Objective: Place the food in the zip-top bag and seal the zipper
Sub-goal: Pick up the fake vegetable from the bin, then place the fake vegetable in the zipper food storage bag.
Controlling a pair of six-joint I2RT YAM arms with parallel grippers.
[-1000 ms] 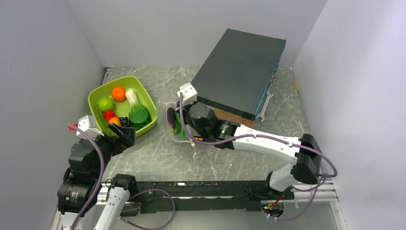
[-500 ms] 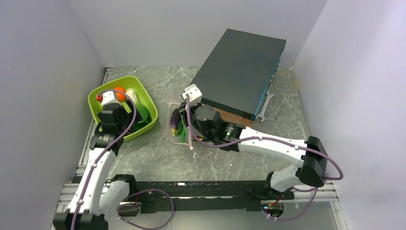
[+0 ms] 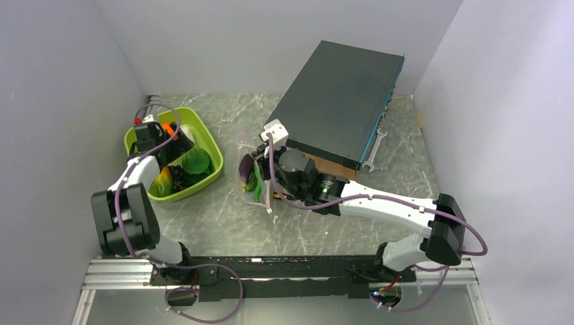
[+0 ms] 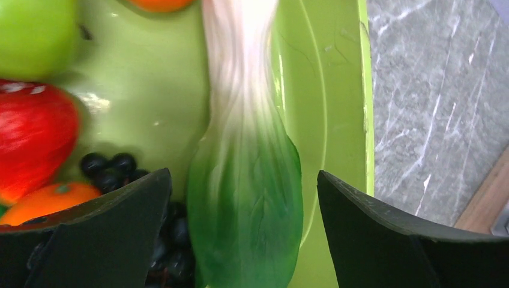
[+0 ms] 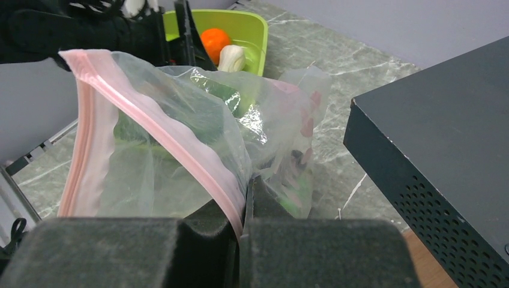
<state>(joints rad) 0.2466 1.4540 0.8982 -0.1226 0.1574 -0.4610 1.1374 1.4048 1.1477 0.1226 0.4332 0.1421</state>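
The left gripper moves down next onto the narrow part of the leafy greens, where pale stalk meets leaf. It then closes, because that narrow part fits between its open fingers.
The lime-green tray (image 3: 214,170) holds the food: leafy greens (image 4: 246,180), a green apple (image 4: 33,36), a red fruit (image 4: 33,129), black grapes (image 4: 111,165) and an orange fruit (image 3: 167,128). My left gripper (image 4: 243,175) is open inside the tray, its jaws on either side of the leafy greens without closing on them; it also shows in the top view (image 3: 179,152). My right gripper (image 5: 246,201) is shut on the pink zipper (image 5: 174,141) of the zip-top bag (image 3: 247,179) and holds the mouth up and open. A purple eggplant (image 3: 241,166) and something green lie inside the bag.
A large dark box (image 3: 338,101) lies tilted behind the bag at the back right. A wrench (image 3: 374,149) lies beside the box. Grey walls close in on the left, back and right. The tray stands close to the left wall.
My left arm has swung from the near left corner up into the tray and now straddles the leafy greens. My right gripper has kept hold of the bag, barely moving.
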